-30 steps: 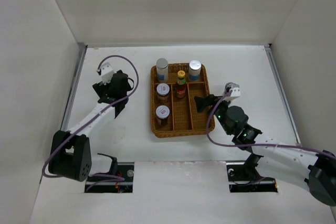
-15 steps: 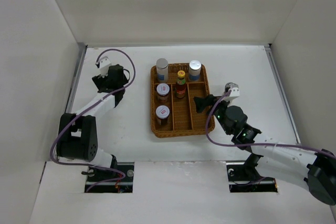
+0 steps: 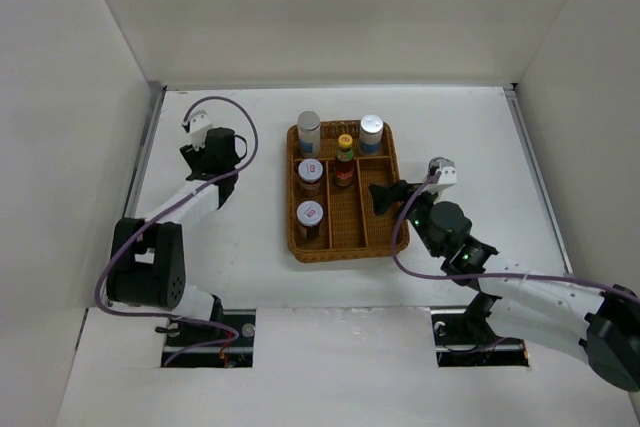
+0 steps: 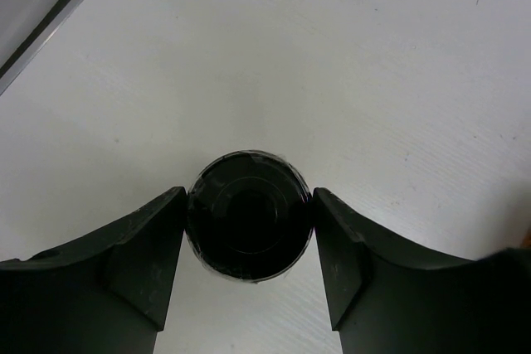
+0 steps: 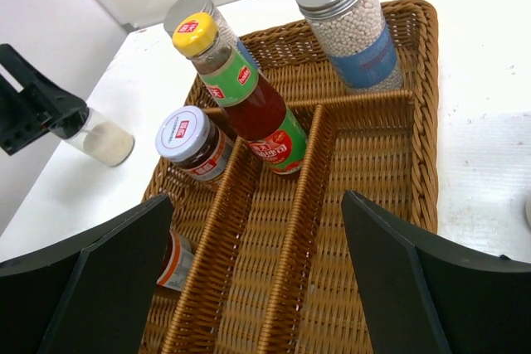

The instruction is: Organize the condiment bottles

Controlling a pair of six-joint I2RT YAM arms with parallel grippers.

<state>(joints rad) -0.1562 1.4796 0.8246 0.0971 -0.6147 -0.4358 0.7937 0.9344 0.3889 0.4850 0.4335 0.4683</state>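
My left gripper holds the shaker and should next lift across and lower it into the empty section of the basket past the sauce bottle (image 3: 375, 174), since that's to its right in the top view.
My left gripper (image 4: 249, 196) is shut on the black cap of a pale shaker (image 4: 249, 230) that stands on the table left of the basket. The same shaker (image 5: 101, 140) shows in the right wrist view; from above, my left gripper (image 3: 214, 152) hides it. The wicker basket (image 3: 345, 252) holds two silver-topped shakers (image 3: 309, 128) (image 3: 371, 128), a red sauce bottle with a yellow cap (image 3: 345, 159) and two white-lidded brown jars (image 3: 311, 173) (image 3: 309, 215). My right gripper (image 3: 385, 197) hangs open over the basket's right part, with nothing between its fingers.
The basket's right front compartment holds nothing. White walls close the table at the back and both sides. A metal strip (image 4: 50, 18) runs along the table's left edge, close to the left gripper.
My left gripper moved a little back and left, then closed on the black-capped shaker. The right arm and the bottles in the basket have not moved.
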